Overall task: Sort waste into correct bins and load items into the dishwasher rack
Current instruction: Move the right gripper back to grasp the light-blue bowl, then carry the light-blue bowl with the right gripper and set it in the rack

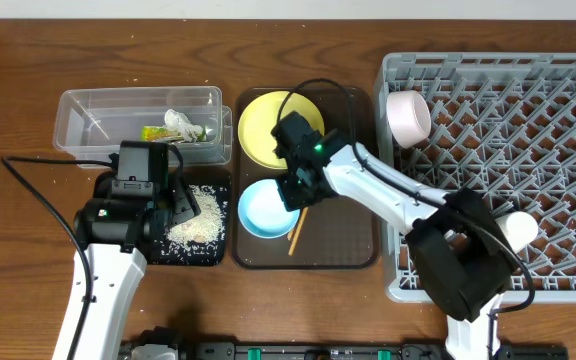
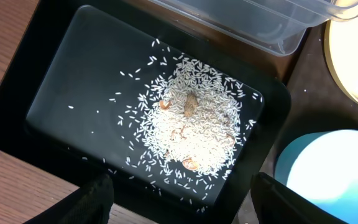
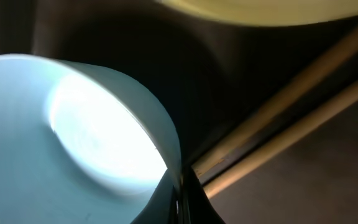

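Observation:
My right gripper already holds the bowl and next moves up and to the right in the overhead view, then down, then releases it beside the pale pink bowl, where rack wires stand empty.
My right gripper is shut on the rim of the light blue bowl, with one finger inside and one outside the wall. The bowl hangs just above the dark brown tray, in front of the yellow plate. Two wooden chopsticks lie right beside the bowl. My left gripper hangs open over the black tray, which holds a heap of rice. The clear tub holds the green-and-orange wrapper and a white scrap.
The grey dishwasher rack fills the right side, with a pale pink bowl at its left edge and a small white cup near its front. Bare wooden table lies to the left of the tub and along the front.

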Robot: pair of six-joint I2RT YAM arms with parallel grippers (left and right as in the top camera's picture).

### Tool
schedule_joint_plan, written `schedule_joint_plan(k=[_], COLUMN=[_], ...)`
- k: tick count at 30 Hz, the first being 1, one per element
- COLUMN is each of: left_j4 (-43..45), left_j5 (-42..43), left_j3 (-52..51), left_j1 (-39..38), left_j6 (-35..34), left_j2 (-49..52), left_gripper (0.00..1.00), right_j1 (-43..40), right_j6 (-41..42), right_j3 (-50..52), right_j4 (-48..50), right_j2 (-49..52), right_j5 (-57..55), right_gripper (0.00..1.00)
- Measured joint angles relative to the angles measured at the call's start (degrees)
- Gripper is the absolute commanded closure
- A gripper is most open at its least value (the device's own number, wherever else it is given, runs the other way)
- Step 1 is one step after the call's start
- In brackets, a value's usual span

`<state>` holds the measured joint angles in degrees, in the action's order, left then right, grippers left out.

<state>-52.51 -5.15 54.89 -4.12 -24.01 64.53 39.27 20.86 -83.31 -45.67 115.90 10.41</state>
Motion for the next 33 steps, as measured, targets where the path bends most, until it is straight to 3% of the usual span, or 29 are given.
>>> schedule_joint_plan(k=[10, 17, 28, 33], left_j4=[0.0, 0.0, 0.4, 0.4], left_j5=[0.0, 0.0, 0.0, 0.0], left_j3=[0.0, 0.0, 0.0, 0.0], left_j1=[0.0, 0.0, 0.0, 0.0], left_j6=[0.0, 0.0, 0.0, 0.0], left_j2=[0.0, 0.0, 0.0, 0.0], left_gripper=[0.27, 0.27, 0.27, 0.27], right_j1=[-11.8, -19.9, -26.6, -28.2], right_j6=[-2.8, -7.9, -12.4, -12.7], right_j3=[-1.0, -1.7, -1.9, -1.9], right_j4=[-2.1, -0.3, 2.8, 3.1], right_j2=[-15.2, -26.3, -24.4, -19.4], right_j5=[-9.5, -28.6, -69.8, -77.5], right_gripper=[0.99, 0.99, 0.99, 0.99])
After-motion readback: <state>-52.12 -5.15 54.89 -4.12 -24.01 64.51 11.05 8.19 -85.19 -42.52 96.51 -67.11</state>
